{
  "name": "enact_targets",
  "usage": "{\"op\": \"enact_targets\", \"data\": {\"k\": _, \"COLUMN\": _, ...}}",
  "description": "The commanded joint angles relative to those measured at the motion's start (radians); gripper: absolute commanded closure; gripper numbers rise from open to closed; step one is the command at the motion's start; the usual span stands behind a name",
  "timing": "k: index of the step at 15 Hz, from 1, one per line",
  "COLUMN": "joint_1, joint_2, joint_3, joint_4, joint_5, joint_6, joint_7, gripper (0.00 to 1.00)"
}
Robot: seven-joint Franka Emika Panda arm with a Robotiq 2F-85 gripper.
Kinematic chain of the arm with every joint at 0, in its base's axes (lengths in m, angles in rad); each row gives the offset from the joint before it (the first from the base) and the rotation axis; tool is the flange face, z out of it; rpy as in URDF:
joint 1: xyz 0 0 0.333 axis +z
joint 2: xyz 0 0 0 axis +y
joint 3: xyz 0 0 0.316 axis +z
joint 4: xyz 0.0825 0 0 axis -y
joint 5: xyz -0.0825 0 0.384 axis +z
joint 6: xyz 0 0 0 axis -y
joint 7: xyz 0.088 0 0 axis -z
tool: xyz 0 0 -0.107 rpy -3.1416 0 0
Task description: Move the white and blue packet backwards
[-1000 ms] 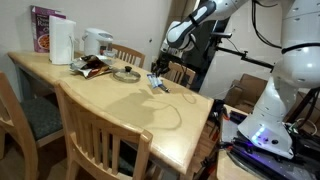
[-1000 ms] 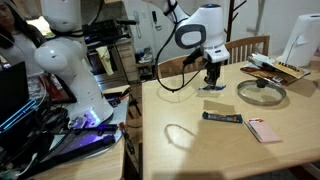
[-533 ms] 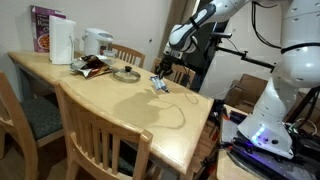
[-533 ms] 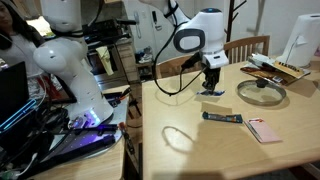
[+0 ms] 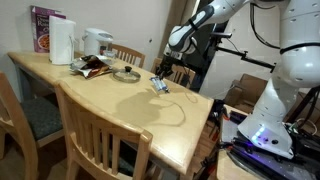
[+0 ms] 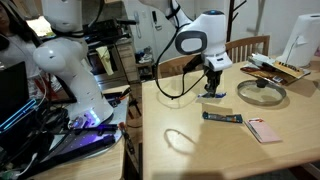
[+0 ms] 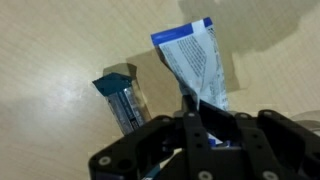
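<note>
My gripper should move outward and down to the bare, open tabletop and release the packet by the dark strip.
The white and blue packet point(image 7: 196, 62) is a small flat packet with blue print and a blue top edge. In the wrist view it sticks out from between my gripper's point(image 7: 205, 118) fingers. The jaws are shut on its lower end. In both exterior views the gripper point(image 5: 160, 80) point(image 6: 211, 84) points down close over the light wooden table point(image 5: 130, 105) near its far end. The packet point(image 5: 158, 85) shows there only as a small pale-blue spot under the fingers. I cannot tell whether it touches the table.
A second small blue-grey packet point(image 7: 122, 95) lies on the table beside the held one. A dark strip point(image 6: 222, 118), a pink packet point(image 6: 262, 130), a glass lid point(image 6: 262, 90), a white jug point(image 5: 62, 42), a purple box point(image 5: 42, 25) and a brown-red wrapper point(image 5: 92, 66) stand further along. Wooden chairs point(image 5: 100, 135) surround the table.
The gripper with the packet has sunk a little toward the table. Nothing else has moved.
</note>
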Motion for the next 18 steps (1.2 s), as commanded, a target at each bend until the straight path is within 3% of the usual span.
{"op": "enact_targets", "data": {"k": 1, "joint_1": -0.022, "joint_2": 0.042, "joint_3": 0.001, "joint_4": 0.08, "joint_5": -0.008, "joint_6": -0.041, "joint_7": -0.074, "gripper": 0.99}}
{"op": "enact_targets", "data": {"k": 8, "joint_1": -0.04, "joint_2": 0.119, "joint_3": 0.029, "joint_4": 0.192, "joint_5": 0.008, "joint_6": -0.077, "joint_7": -0.156, "gripper": 0.99}}
{"op": "enact_targets", "data": {"k": 18, "joint_1": -0.074, "joint_2": 0.256, "joint_3": 0.052, "joint_4": 0.261, "joint_5": 0.019, "joint_6": -0.067, "joint_7": -0.191, "gripper": 0.99}}
